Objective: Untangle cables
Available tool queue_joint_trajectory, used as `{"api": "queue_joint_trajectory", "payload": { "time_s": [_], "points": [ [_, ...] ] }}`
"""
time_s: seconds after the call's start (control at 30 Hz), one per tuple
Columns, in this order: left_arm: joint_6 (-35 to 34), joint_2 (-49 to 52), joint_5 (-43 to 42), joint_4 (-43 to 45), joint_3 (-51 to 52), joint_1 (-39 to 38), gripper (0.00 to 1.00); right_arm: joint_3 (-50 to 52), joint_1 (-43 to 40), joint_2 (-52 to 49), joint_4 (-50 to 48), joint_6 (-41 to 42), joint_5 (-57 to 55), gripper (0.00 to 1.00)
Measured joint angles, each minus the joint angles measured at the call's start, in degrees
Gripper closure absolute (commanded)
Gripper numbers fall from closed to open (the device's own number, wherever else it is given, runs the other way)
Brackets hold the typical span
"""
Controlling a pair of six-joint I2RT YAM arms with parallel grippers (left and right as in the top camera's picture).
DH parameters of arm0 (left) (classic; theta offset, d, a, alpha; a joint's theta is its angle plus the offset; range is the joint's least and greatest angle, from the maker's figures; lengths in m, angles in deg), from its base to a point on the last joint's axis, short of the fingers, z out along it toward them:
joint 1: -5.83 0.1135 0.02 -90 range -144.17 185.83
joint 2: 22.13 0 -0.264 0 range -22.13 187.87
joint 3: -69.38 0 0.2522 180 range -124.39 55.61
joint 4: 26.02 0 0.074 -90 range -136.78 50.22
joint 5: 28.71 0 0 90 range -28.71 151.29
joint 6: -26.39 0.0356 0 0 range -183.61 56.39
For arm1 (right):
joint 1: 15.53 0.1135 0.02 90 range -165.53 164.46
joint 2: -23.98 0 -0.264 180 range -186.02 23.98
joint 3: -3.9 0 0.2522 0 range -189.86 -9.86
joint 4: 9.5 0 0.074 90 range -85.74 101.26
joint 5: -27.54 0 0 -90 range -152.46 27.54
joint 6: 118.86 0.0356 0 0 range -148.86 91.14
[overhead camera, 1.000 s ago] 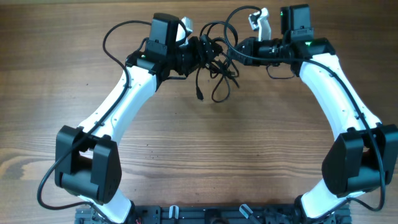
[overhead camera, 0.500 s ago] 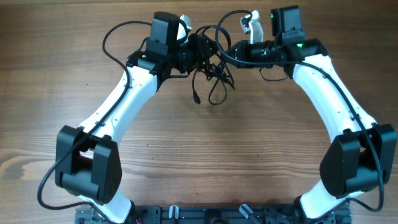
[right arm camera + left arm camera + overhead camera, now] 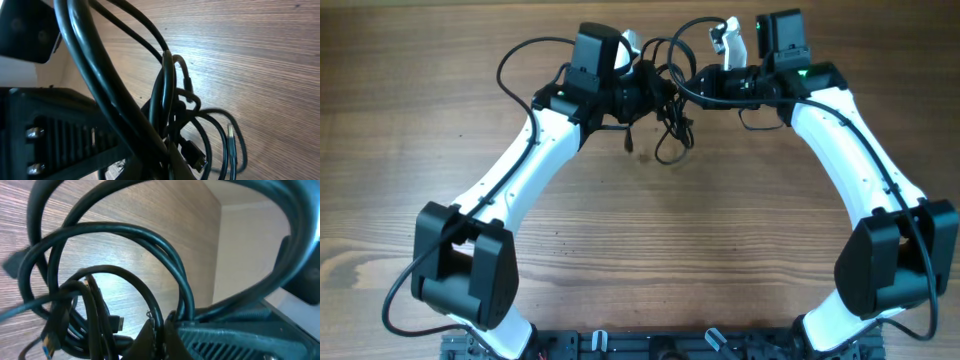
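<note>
Next, my left gripper pulls up and to the left in the overhead view until the piece of cable slips out of its shut fingers, as my right gripper holds the tangle's other side.
The cables [image 3: 670,122] are a tangle of thin black cords hanging between my two grippers over the far middle of the wooden table [image 3: 720,230]. One loop droops toward me, and a plug end [image 3: 630,148] dangles on the left. My left gripper [image 3: 648,92] is shut on a strand at the tangle's left side. In the left wrist view its jaws [image 3: 162,330] pinch one cord while loops of the cables [image 3: 115,227] arc above. My right gripper [image 3: 692,88] is shut on the tangle's right side. In the right wrist view the right gripper [image 3: 167,155] has the cables [image 3: 167,85] running through it, next to a plug [image 3: 197,160].
Thicker black wires [image 3: 515,55] loop off the left arm, and another [image 3: 695,25] runs off the right arm, both near the tangle. The arm bases [image 3: 660,345] stand at the near edge. Bare wood table lies between the arms.
My left gripper has closed from open onto a cable strand and shifted slightly right. The right gripper moved left at first, then held still. The hanging loop drew up a little.
</note>
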Motion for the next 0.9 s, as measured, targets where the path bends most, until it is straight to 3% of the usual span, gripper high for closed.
{"api": "queue_joint_trajectory", "payload": {
  "time_s": [0.17, 0.3, 0.53, 0.73, 0.9],
  "points": [
    [0.0, -1.5, -5.6, -0.3, 0.1, 3.8, 0.96, 0.0, -0.4, 0.2, 0.1, 2.0, -1.5, 0.96],
    [-0.7, -8.3, -8.5, -0.5, 0.1, 8.2, 0.96, 0.0, -1.6, 1.0, 0.0, 3.3, -1.8, 0.96],
    [-6.4, -20.1, -15.6, 1.1, 0.4, 18.1, 0.96, -1.5, -1.9, 3.1, 1.0, 4.5, 0.7, 0.96],
    [-11.5, -27.0, -26.7, 5.0, 0.1, 29.8, 0.96, -0.4, -6.2, 2.3, 3.4, 7.0, -6.8, 0.96],
    [-7.0, -26.2, -34.9, 1.2, -0.1, 33.8, 0.96, -0.4, -6.7, 2.3, 3.3, 6.8, -5.0, 0.96]
  ]
}}
